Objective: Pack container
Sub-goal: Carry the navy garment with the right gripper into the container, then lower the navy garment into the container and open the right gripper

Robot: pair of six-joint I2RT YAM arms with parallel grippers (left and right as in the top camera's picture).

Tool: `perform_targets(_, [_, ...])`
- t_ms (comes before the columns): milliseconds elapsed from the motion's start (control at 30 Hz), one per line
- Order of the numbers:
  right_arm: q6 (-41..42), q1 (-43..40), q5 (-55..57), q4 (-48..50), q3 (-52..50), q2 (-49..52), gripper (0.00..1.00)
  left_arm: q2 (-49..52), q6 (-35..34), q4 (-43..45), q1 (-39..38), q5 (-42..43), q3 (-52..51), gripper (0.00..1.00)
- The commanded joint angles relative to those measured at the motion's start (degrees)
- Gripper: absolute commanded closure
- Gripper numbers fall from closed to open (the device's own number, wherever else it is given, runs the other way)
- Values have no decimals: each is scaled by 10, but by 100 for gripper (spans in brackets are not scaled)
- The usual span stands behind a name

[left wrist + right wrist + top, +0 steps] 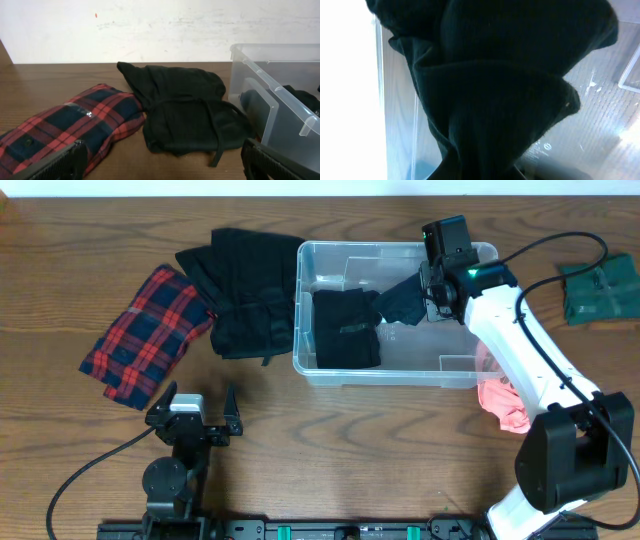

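Note:
The bare base beside the folded black garment [345, 330] leaves room, so my right gripper will lower the hanging dark garment deeper into the container [400, 378] next.
The clear container [400, 378] stands at the table's middle, with a folded black garment [345, 330] lying in its left half. My right gripper [428, 295] is over the container's back right part, shut on a dark garment [400, 300] that hangs down into it. In the right wrist view this garment [495, 90] fills the frame and hides the fingers, with the container's base [600, 115] behind it. My left gripper [195, 412] is open and empty, raised at the front left. Its view shows the container's left wall [270, 90].
A red plaid garment [145, 335] and a black garment pile [245, 290] lie left of the container; both show in the left wrist view [75, 125] [185, 110]. A pink garment [503, 405] lies at the container's front right corner. A green garment [598, 288] lies at far right.

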Motion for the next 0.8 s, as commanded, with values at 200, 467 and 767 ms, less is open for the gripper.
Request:
perform_targets(200, [72, 2, 76, 31, -1, 22, 99, 1, -5, -9, -2, 2, -16, 2])
perform_targets(467, [72, 2, 76, 55, -1, 52, 99, 1, -5, -9, -2, 2, -16, 2])
perform_targets(767, [72, 4, 71, 85, -1, 103, 91, 1, -5, -9, -2, 2, -16, 2])
